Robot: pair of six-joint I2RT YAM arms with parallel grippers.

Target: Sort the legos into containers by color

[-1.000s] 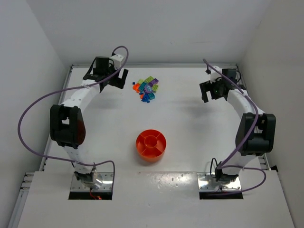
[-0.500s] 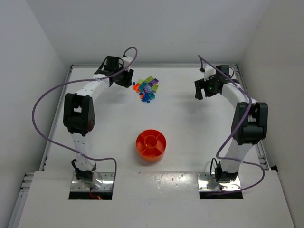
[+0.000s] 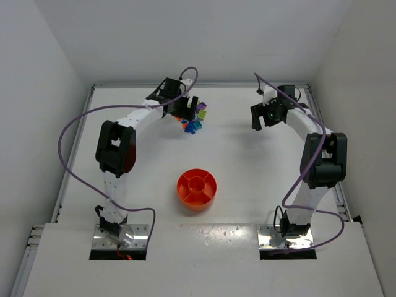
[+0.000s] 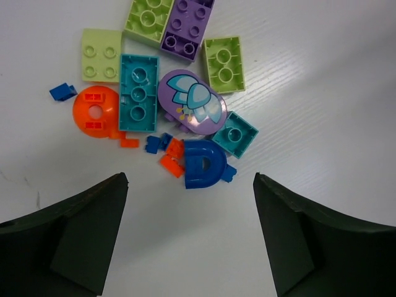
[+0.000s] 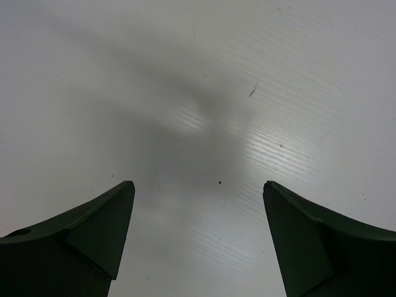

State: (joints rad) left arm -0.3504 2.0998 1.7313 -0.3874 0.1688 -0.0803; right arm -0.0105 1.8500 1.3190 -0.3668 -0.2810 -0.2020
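Observation:
My left gripper turns and lowers its open fingers next, to straddle the long sides of the purple oval (image 4: 192, 102), which lies angled below, past the blue piece (image 4: 203, 164).
The legos (image 3: 195, 119) lie in a loose pile at the back of the table, left of centre. My left gripper (image 3: 187, 109) hovers over the pile's left edge, open and empty. In the left wrist view a blue D-shaped piece (image 4: 203, 164) lies nearest, just ahead of the left gripper (image 4: 190, 180). Beyond it are small orange bits (image 4: 172, 158), an orange ring piece (image 4: 94, 111), teal bricks (image 4: 137, 91), a purple oval (image 4: 192, 102) and light green bricks (image 4: 224, 64). The containers are one round orange tray (image 3: 197, 187) at mid-table. My right gripper (image 3: 260, 118) stands open at the back right, over bare table (image 5: 198, 184).
White walls close in the table at the back and on both sides. The arms' purple cables (image 3: 74, 124) loop out over the left and right edges. The tray sits well apart from the pile, toward the near side.
My left arm has swung right from the back left corner and now stands over the lego pile. My right gripper has shifted a little to the left.

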